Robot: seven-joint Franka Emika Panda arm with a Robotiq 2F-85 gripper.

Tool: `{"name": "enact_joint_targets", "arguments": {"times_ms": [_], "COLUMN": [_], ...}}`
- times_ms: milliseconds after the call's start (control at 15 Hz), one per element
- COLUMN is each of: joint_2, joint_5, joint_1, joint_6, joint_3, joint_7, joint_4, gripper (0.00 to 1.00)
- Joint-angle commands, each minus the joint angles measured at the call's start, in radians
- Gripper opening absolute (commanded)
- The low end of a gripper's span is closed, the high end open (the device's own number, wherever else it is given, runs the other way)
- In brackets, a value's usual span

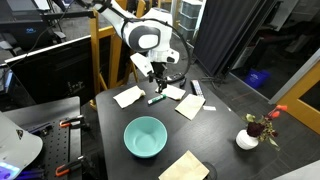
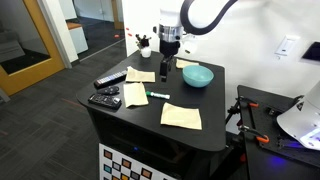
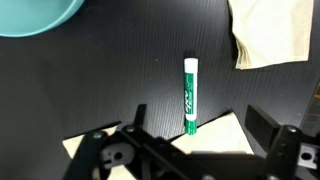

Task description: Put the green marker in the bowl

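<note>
My gripper is above the marker's green body, which is still below its open fingers, so it will lower them around the body and close.
The green marker lies flat on the black table, one end resting on a beige paper napkin. It also shows in both exterior views. The teal bowl stands near the table's edge in an exterior view, at the far side in the other, and at the top left of the wrist view. My gripper hangs open above the marker, one finger on each side, holding nothing. It is also seen in both exterior views.
Several beige napkins lie on the table. Black remote-like objects sit at one table edge. A small white pot with a red-flowered plant stands at a corner.
</note>
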State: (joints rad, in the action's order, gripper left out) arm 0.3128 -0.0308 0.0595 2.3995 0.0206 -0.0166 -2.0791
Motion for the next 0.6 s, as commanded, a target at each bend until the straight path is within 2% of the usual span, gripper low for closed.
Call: {"name": "enact_joint_targets", "arguments": {"times_ms": [0, 533], "joint_2": [0.102, 0.248], "joint_5": [-0.014, -0.051], "joint_1": [0.006, 0.04], "joint_6": [0.025, 0.024], "joint_3": [0.0, -0.022], "joint_7": [0.032, 0.081], "joint_4": [0.089, 0.2], "gripper": [1.0, 1.0]}}
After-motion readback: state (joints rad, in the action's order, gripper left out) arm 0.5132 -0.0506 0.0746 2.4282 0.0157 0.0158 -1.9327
